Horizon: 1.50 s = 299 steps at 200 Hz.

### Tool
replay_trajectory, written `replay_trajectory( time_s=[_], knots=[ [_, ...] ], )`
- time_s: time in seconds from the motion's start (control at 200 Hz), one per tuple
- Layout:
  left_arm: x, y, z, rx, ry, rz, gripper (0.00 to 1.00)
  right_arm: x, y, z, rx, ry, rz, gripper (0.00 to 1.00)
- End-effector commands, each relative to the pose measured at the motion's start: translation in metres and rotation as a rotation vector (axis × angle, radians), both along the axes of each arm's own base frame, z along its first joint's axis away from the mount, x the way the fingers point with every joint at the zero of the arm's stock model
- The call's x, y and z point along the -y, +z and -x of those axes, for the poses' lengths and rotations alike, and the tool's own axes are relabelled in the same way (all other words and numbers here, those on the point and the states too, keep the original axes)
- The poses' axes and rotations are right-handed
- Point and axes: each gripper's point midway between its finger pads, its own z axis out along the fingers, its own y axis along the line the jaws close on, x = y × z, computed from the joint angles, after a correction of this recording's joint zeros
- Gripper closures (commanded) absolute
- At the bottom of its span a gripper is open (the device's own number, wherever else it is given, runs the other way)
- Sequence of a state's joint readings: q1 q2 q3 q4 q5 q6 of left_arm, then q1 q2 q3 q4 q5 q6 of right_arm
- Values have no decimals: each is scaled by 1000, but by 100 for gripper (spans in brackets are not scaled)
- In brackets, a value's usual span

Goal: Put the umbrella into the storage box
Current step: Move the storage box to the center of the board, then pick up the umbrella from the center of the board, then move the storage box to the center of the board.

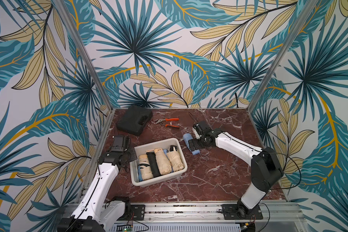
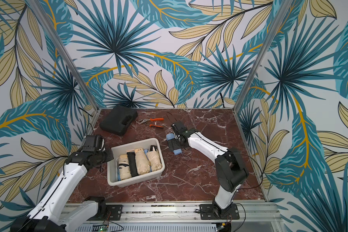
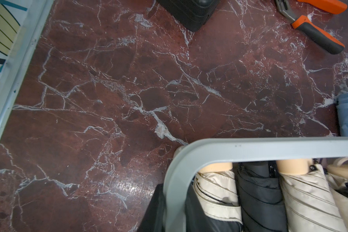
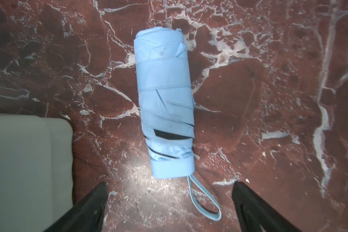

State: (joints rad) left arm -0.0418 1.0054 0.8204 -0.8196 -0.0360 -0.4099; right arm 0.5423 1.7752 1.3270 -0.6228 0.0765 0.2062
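Next, my right gripper will move down onto the umbrella's middle (image 4: 166, 104) and close a finger against each long side, as its open fingers still hang above the rolled fabric.
A light-blue folded umbrella (image 4: 165, 104) lies on the red marble table, just right of the storage box (image 1: 156, 181), a white tub holding several folded cream and black umbrellas. My right gripper (image 4: 170, 186) hangs open over the umbrella's handle end. Its black fingers (image 4: 96, 200) stand wide on either side of the wrist strap and touch nothing. In both top views that gripper (image 1: 193, 145) (image 2: 172, 145) covers the umbrella's middle (image 2: 169, 137). My left gripper (image 3: 174, 200) (image 1: 133, 157) is shut on the box's left rim (image 3: 249, 148), one dark finger outside it.
A black moulded case (image 1: 134, 120) sits at the back left. Orange-handled pliers (image 1: 170, 122) (image 3: 317, 36) lie behind the box. Aluminium frame rails border the table on all sides. Bare marble stretches in front of and to the right of the box.
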Motion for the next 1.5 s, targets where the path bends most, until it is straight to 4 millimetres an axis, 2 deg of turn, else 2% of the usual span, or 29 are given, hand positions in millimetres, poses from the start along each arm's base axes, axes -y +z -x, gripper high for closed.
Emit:
replay_trajectory(
  time_s=[0.0,0.085,0.275,0.571,0.816,0.911,1.072,1.167,1.282,1.387,1.492],
  knots=[
    [5,-2,-11,37,-7,41,92,-14,-8,-15,-1,41,-13,1],
    [7,0,-12,39,-17,49,92,-18,-20,-24,-14,46,9,2],
    [10,-1,-13,41,-20,67,92,-12,-40,-43,-6,40,106,5],
    [14,0,-17,51,-36,84,92,-22,-71,-50,-64,40,101,14],
    [25,3,-25,63,-67,138,96,-21,-79,-50,-70,30,96,29],
    [28,6,-29,78,-81,146,98,-16,-70,-51,-47,22,96,34],
    [35,15,-36,111,-84,167,99,-2,-40,-51,29,-5,70,44],
    [45,19,-40,128,-96,186,99,16,-28,-45,54,-28,61,48],
    [55,24,-46,152,-96,200,99,47,-14,-35,76,-81,70,50],
    [71,26,-51,167,-107,244,100,70,15,-29,136,-127,57,51],
    [86,27,-56,174,-134,262,100,78,48,-22,205,-120,47,52]
  ],
)
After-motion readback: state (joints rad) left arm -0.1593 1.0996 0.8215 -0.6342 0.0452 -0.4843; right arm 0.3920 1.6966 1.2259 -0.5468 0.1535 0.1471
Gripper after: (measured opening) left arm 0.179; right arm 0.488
